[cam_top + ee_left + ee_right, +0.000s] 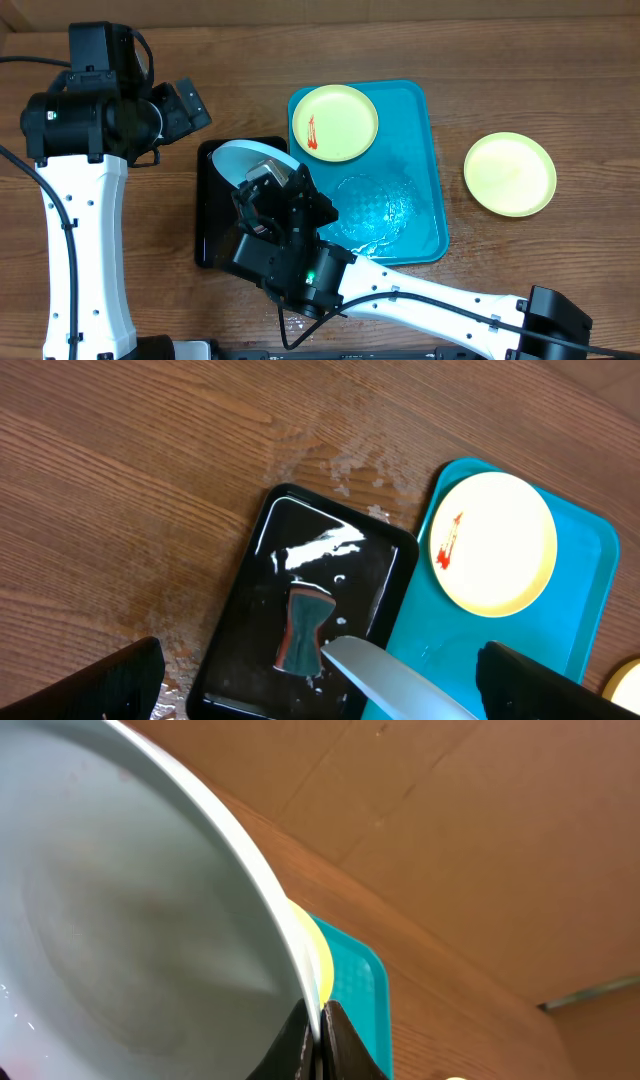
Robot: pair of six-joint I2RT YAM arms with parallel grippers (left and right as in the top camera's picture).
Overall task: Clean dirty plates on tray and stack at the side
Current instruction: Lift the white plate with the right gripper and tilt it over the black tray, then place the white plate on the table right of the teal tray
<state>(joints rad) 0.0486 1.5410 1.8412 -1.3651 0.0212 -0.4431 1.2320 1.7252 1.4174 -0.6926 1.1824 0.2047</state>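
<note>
The light blue plate should next swing across the turquoise tray in my right gripper, then go down onto the smear-free yellow-green plate beside the tray.
My right gripper is shut on the rim of the light blue plate and holds it tilted above the black tray. In the right wrist view the fingers pinch the plate's edge. A pale yellow-green plate with a red smear lies at the far end of the turquoise tray. A second yellow-green plate lies on the table to the right of the tray and looks free of smears. My left gripper is open and empty, high above the table's left side.
A sponge lies in the wet black tray. Water pools on the near half of the turquoise tray. Water drops lie on the wood beyond the black tray. A cardboard wall stands behind the table.
</note>
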